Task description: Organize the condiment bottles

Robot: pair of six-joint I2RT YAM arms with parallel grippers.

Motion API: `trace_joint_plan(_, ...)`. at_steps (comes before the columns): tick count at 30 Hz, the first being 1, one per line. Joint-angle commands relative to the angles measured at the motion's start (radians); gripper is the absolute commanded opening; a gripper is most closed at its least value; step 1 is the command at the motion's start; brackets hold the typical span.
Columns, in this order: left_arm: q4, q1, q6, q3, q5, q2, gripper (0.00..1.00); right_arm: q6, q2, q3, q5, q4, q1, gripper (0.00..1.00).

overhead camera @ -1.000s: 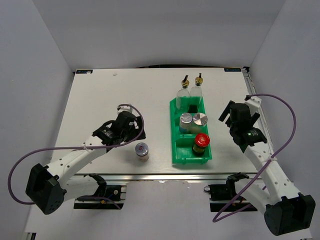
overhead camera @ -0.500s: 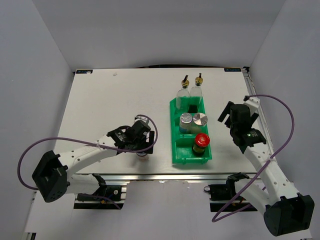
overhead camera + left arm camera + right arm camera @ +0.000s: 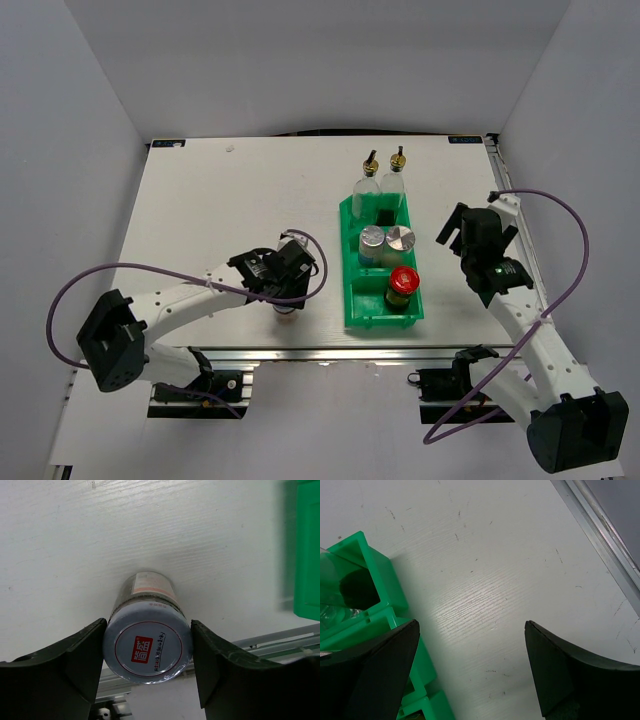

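My left gripper holds the silver-lidded jar, and the empty spot beside the red-capped jar is to its right in the top view. I will lift my jar, carry it across and lower it to release it there.
A short silver-lidded jar stands on the white table near its front edge, left of the green bin. My left gripper is over it, shut on its lid, and both fingers touch the lid's sides. In the top view the gripper hides most of this jar. In the bin stand two tall clear bottles with pourer spouts at the far end, two silver-lidded jars in the middle and a red-capped jar at the near end. My right gripper hangs open and empty, right of the bin.
The table's metal front rail runs just in front of the held jar. The bin's wall lies at the left of the right wrist view, and the table's right edge rail runs at the upper right.
My left arm has swung right and toward the front, onto the lone jar, and its jaws have closed in on the lid. The right arm has stayed still.
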Motion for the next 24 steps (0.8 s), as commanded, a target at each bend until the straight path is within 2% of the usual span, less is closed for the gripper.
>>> trace_joint_plan(1, -0.039, -0.013, 0.027, 0.091, -0.063, -0.017, 0.14, -0.014, -0.025, -0.007, 0.003, 0.045, -0.008, 0.89)
trace_joint_plan(3, -0.016, -0.014, 0.036, 0.148, -0.084, -0.027, 0.00, -0.014, -0.025, -0.004, 0.000, 0.043, -0.010, 0.89)
trace_joint_plan(7, 0.169, -0.025, 0.085, 0.154, 0.024, -0.073, 0.00, -0.017, -0.027, -0.004, -0.008, 0.048, -0.014, 0.89)
trace_joint_plan(10, 0.241, -0.045, 0.116, 0.189, 0.052, -0.060, 0.00, -0.019, -0.033, -0.011, -0.006, 0.045, -0.017, 0.89)
trace_joint_plan(16, 0.301, -0.126, 0.183, 0.279, 0.112, 0.028, 0.00, -0.022, -0.044, -0.025, -0.023, 0.068, -0.025, 0.89)
trace_joint_plan(24, 0.303, -0.189, 0.249, 0.376, 0.181, 0.144, 0.00, -0.027, -0.024, -0.020, -0.055, 0.071, -0.031, 0.89)
